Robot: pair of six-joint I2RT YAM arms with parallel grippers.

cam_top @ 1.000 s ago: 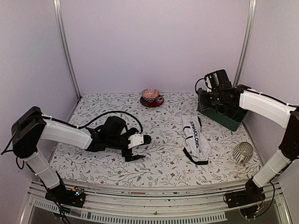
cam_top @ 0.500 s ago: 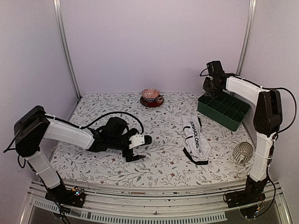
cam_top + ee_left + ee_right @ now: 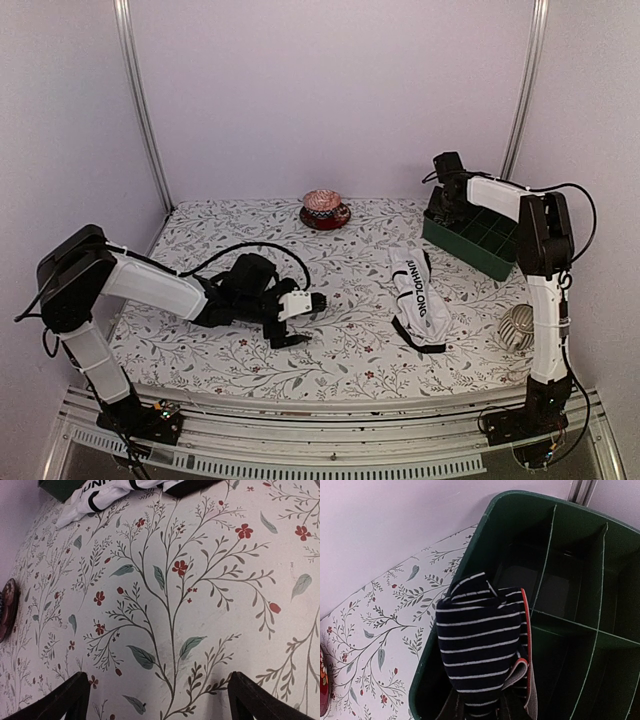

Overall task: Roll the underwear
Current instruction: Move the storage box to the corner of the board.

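Observation:
My right gripper will lower into the green bin's corner section (image 3: 516,569), open below it, and release the rolled black underwear.
The black underwear with thin pale stripes and a red-edged waistband (image 3: 482,645), rolled into a bundle, hangs in my right gripper (image 3: 482,712), which is shut on its lower end. It hovers over the corner compartment of the green divided bin (image 3: 485,515). From above, the right gripper (image 3: 447,198) sits at the bin's (image 3: 470,250) far left corner. The white underwear with black trim and lettering (image 3: 418,295) lies loosely folded on the floral cloth, also at the top edge (image 3: 105,492) of the left wrist view. My left gripper (image 3: 303,320) is open just above bare cloth, fingers (image 3: 60,700) wide apart.
A red patterned dish with a bowl (image 3: 324,209) stands at the back centre; its rim shows at the left edge (image 3: 6,607) of the left wrist view. A silver ribbed cup (image 3: 520,327) lies at the front right. Walls close off all sides of the table except the near one.
The right arm has come down and turned its gripper over the bin's far left corner, still carrying the striped roll. The left arm has barely moved.

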